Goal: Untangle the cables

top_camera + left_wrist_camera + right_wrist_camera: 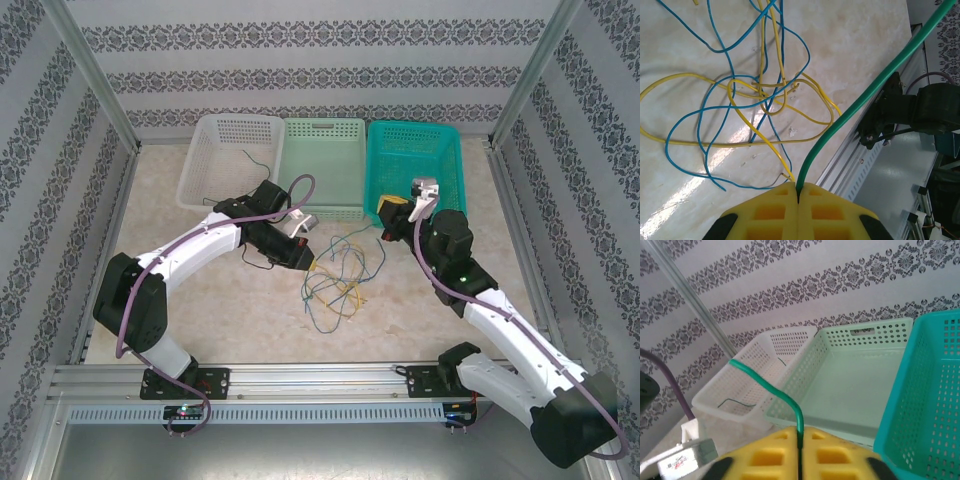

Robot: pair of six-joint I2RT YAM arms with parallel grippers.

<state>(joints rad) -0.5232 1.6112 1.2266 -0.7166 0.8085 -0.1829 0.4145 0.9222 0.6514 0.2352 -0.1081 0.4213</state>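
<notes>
I should next move my left gripper outward over the open inside of the white basket and let go of the green cable, because the basket already has a dark green wire in it.
A loose tangle of yellow cables [765, 95] and blue cables [715, 85] lies on the marble tabletop, seen in the top view as a pile [338, 285] between the arms. My left gripper [799, 192] is shut on a green cable [865, 95] that rises up and to the right out of the pads; in the top view this gripper [306, 262] sits at the tangle's left edge. My right gripper [800, 436] is shut on a green cable [765, 385] too, and hangs raised in front of the baskets [389, 208].
Three baskets stand along the back: white [232, 150] with a dark green wire [255, 158] inside, pale green [325, 160], teal [420, 165]. The aluminium rail [300, 385] runs along the near edge, and patterned walls enclose the table.
</notes>
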